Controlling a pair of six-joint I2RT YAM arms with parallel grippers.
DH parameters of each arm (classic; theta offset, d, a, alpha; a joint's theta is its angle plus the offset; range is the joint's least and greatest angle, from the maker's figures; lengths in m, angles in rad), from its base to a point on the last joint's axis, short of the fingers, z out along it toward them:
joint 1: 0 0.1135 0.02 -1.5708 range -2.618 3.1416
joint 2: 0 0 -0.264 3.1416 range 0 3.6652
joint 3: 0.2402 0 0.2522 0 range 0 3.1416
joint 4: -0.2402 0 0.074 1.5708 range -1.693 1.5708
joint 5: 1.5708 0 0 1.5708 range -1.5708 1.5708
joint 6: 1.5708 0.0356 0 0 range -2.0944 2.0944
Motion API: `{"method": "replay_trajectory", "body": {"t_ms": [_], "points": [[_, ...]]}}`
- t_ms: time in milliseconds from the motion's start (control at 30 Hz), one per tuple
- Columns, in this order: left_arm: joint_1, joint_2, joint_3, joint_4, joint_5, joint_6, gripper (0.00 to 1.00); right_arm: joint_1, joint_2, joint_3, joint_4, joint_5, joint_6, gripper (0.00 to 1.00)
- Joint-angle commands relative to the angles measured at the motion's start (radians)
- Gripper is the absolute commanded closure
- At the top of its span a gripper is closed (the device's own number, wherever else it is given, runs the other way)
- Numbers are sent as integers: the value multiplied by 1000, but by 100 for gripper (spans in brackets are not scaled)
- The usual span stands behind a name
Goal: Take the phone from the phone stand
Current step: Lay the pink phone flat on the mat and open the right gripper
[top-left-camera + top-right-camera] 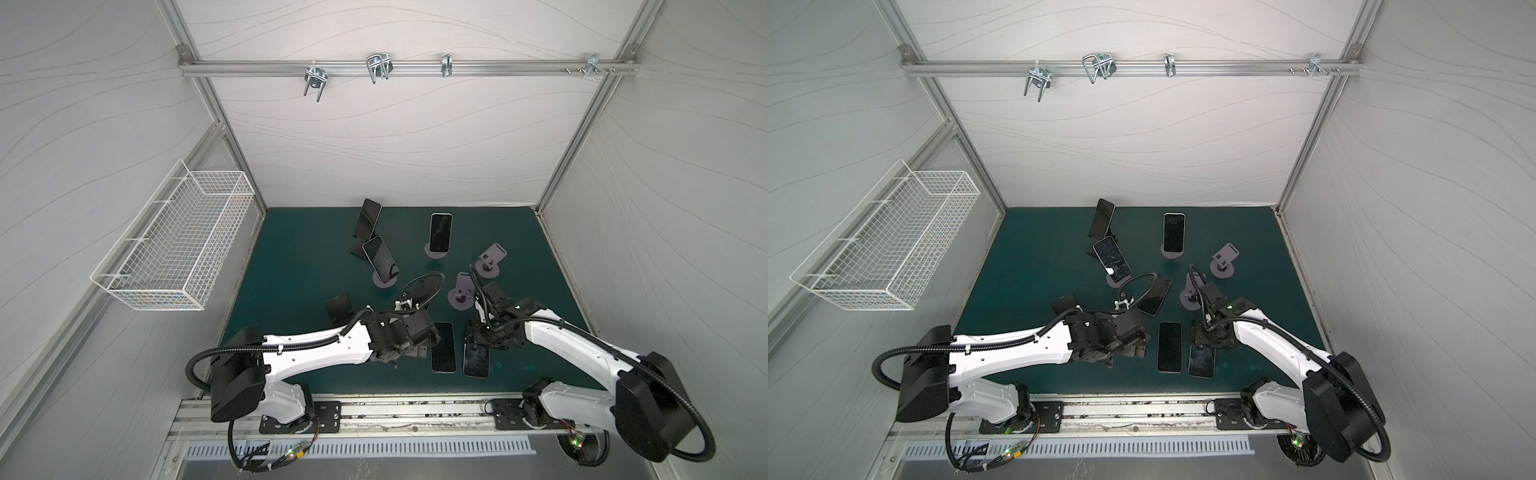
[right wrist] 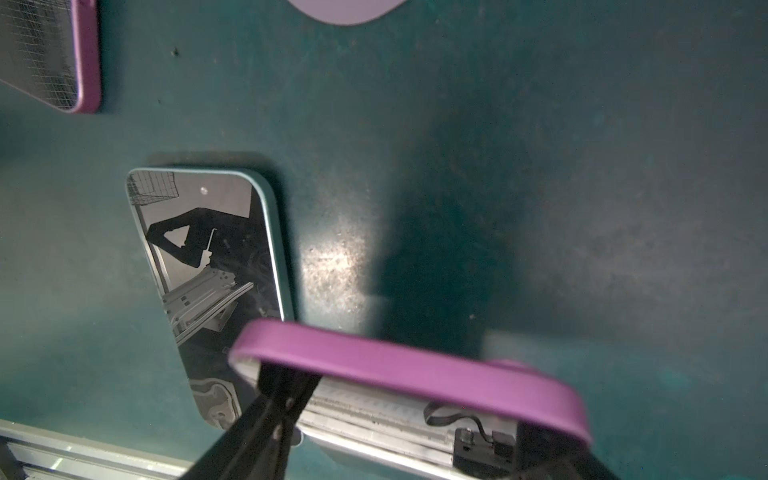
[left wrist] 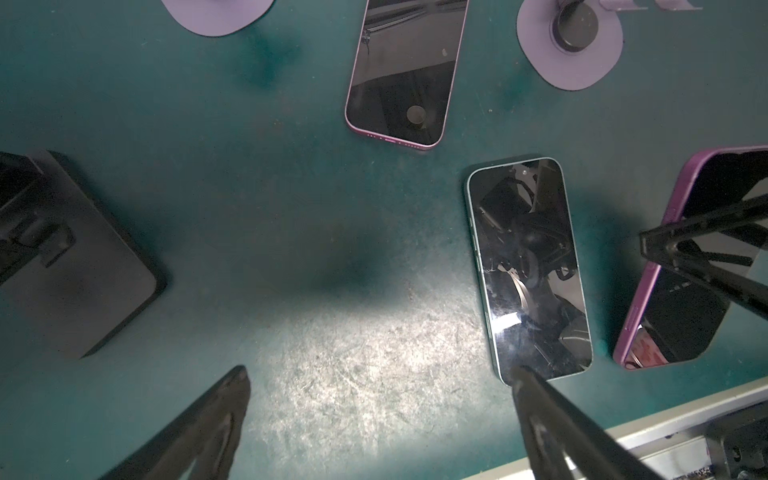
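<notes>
Next, my right gripper moves down, tips the purple phone flat and releases it on the mat beside the teal phone, as that place lies below the gripper.
My right gripper (image 2: 411,415) is shut across the width of a purple phone (image 2: 415,365), holding it low over the green mat (image 1: 299,266) near the front edge, in both top views (image 1: 476,360) (image 1: 1201,360). Whether it touches the mat I cannot tell. A teal phone (image 1: 444,347) (image 2: 208,266) lies flat just left of it. My left gripper (image 3: 380,374) (image 1: 409,353) is open over bare mat, one finger (image 3: 536,407) near the teal phone's (image 3: 528,266) end. Farther back, phones lean on a black stand (image 1: 367,219) and on purple stands (image 1: 380,258) (image 1: 440,232).
Two empty purple stands (image 1: 490,259) (image 1: 460,293) stand beyond my right gripper. An empty black stand (image 1: 338,309) (image 3: 75,266) is beside my left arm. Another purple phone (image 1: 1154,295) (image 3: 405,70) lies flat mid-mat. A white wire basket (image 1: 178,241) hangs on the left wall.
</notes>
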Motion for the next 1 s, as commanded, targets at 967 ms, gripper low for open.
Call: {"method": "replay_trajectory", "body": {"t_ms": [967], "points": [[-3, 15, 35, 2, -21, 11, 1, 91, 195, 11, 88, 187, 35, 29]]}}
